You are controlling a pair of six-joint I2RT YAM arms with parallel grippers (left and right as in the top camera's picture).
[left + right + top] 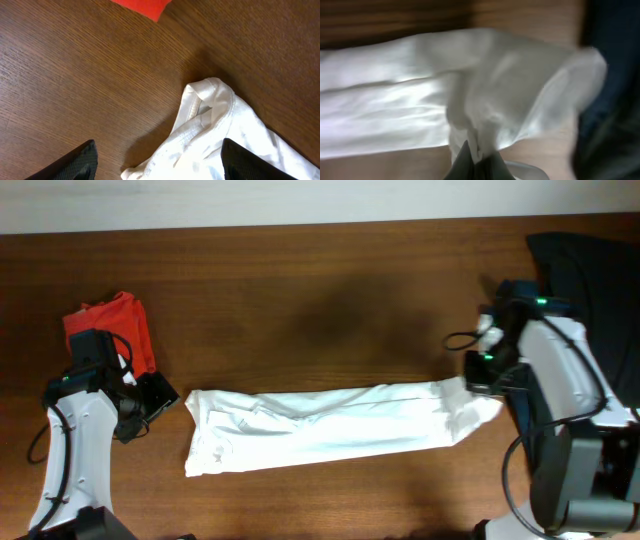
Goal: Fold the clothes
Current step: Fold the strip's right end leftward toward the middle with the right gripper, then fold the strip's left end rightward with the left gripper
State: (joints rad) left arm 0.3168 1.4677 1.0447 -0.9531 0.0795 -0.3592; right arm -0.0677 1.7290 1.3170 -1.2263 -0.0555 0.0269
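Note:
The shirt's held end goes left in the overhead view onto the shirt's middle [342,426] next, where my right gripper releases it, as the shirt lies stretched long.
A white T-shirt [330,425] lies stretched in a long band across the middle of the wooden table. My right gripper [480,383] is shut on its right end; in the right wrist view the cloth [470,100] bunches between the dark fingers [479,159]. My left gripper [150,400] is open just left of the shirt's left end. In the left wrist view its fingers [157,162] straddle the white corner [210,125] without touching it. A red shirt [110,325] lies folded at the far left, its corner in the left wrist view [145,6].
Dark clothes [590,270] are piled at the right edge behind my right arm, and show as a dark blur in the right wrist view [610,100]. The table's far edge meets a white wall [300,200].

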